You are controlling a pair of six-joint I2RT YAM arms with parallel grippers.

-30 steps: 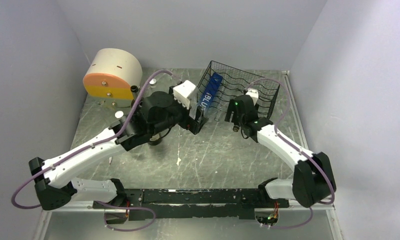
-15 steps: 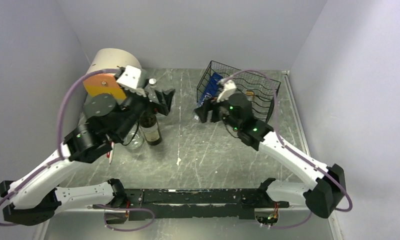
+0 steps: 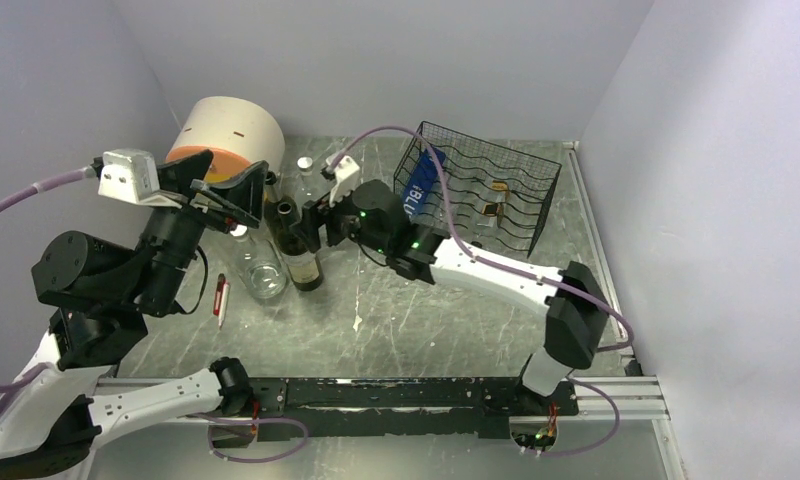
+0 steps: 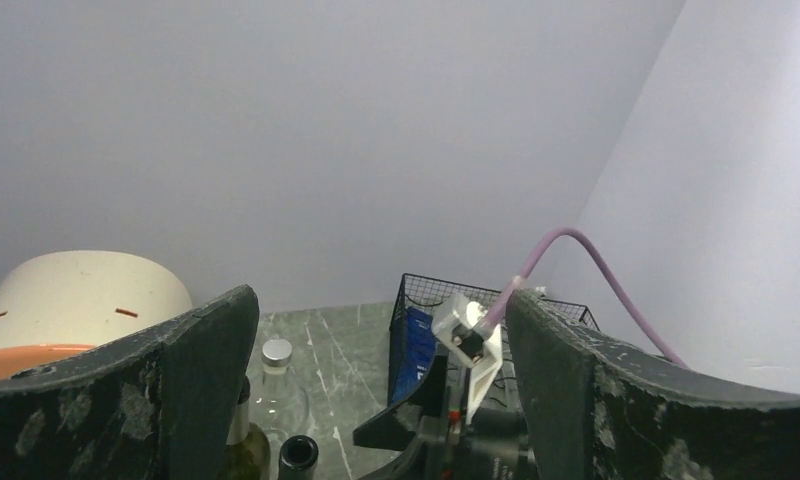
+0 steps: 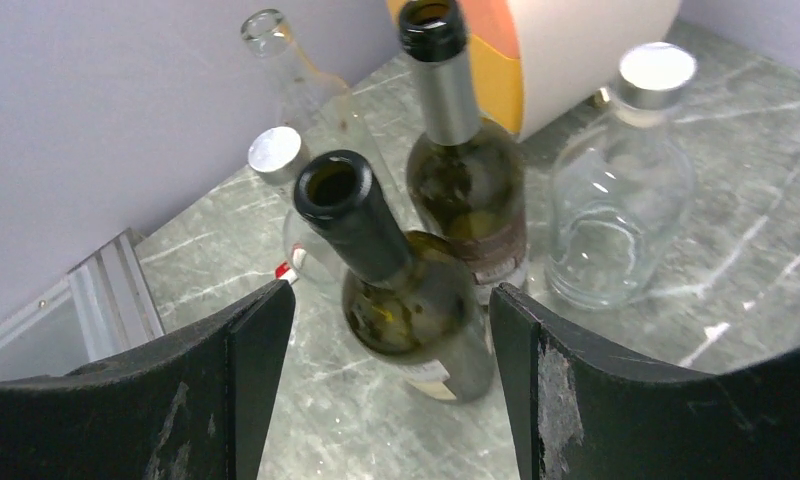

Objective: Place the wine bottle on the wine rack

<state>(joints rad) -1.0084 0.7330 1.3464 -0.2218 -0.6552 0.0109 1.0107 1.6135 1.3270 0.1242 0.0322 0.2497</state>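
My right gripper moves its open fingers to the left in the top view around the nearer bottle's black neck [image 3: 288, 214] [image 5: 368, 234] next, which stands on that side.
Two dark green wine bottles stand upright left of centre. The nearer wine bottle [image 3: 306, 268] [image 5: 416, 310] has a black open neck. My right gripper [image 3: 314, 226] [image 5: 391, 400] is open and hovers just short of it, one finger on each side and neither touching. The second wine bottle [image 5: 468, 195] stands right behind it. The black wire wine rack [image 3: 496, 170] [image 4: 426, 292] sits at the back right with a blue item [image 3: 418, 185] lying in it. My left gripper [image 3: 228, 190] [image 4: 381, 390] is raised high over the bottles, wide open and empty.
Clear glass bottles crowd the wine bottles: one at the front left [image 3: 261, 272], and a silver-capped one [image 5: 621, 190] to the right in the right wrist view. A cream and orange cylinder [image 3: 226, 140] stands at the back left. A red pen [image 3: 220, 300] lies on the table.
The right arm left the rack and swung left to the wine bottles. The left arm pulled back from the rack's side, past the bottles, and rose high on the left.
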